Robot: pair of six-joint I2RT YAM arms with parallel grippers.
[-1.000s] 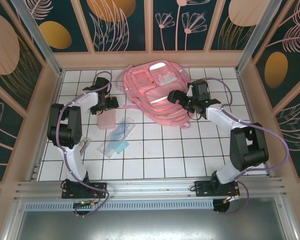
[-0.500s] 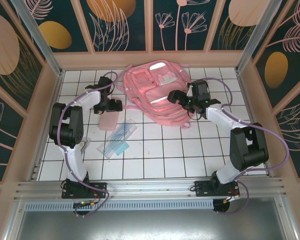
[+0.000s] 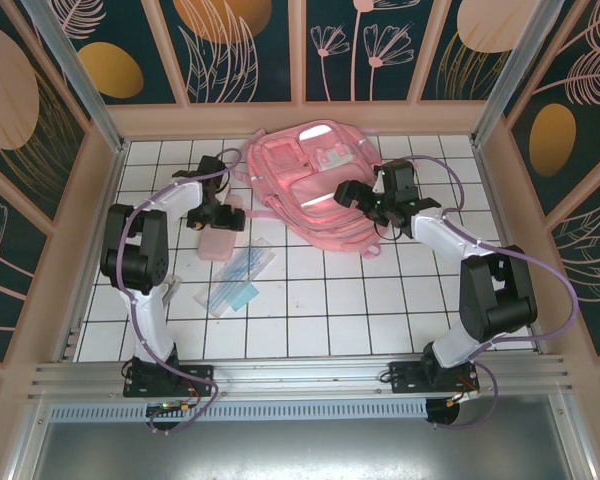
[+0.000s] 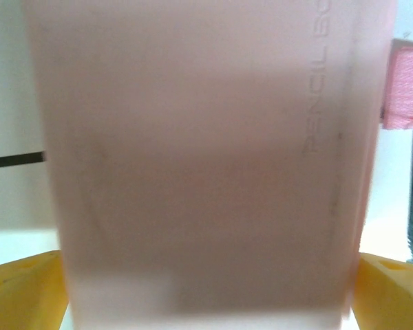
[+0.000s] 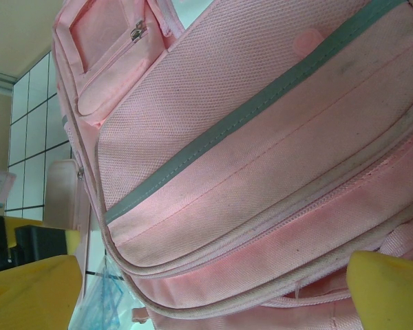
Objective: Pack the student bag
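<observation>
The robot's right gripper needs to move across the bag (image 3: 315, 185) toward the left gripper and onto the pencil case's near end (image 3: 217, 247), because that end is past the bag from the right gripper.
The student bag (image 3: 315, 185), a big pink backpack with a grey strip, lies at the back middle of the tiled table. In the right wrist view the bag (image 5: 261, 137) sits close ahead of my open right gripper (image 5: 206, 292). That right gripper (image 3: 365, 200) is at the bag's right front edge. My left gripper (image 3: 220, 212) holds a flat pink pencil case (image 3: 217, 243), left of the bag. The left gripper (image 4: 206, 295) is closed on the case (image 4: 206, 158), and its yellow fingertips (image 4: 20, 292) straddle it.
Clear plastic packets with blue contents (image 3: 240, 275) lie in front of the pencil case, one packet (image 5: 110, 302) showing below the bag. A pink strap end (image 4: 406, 89) lies right of the case. Wooden walls ring the table; open tiles lie at the front.
My left gripper has moved right, toward the bag, over the pencil case's far end. The right arm has hardly moved.
</observation>
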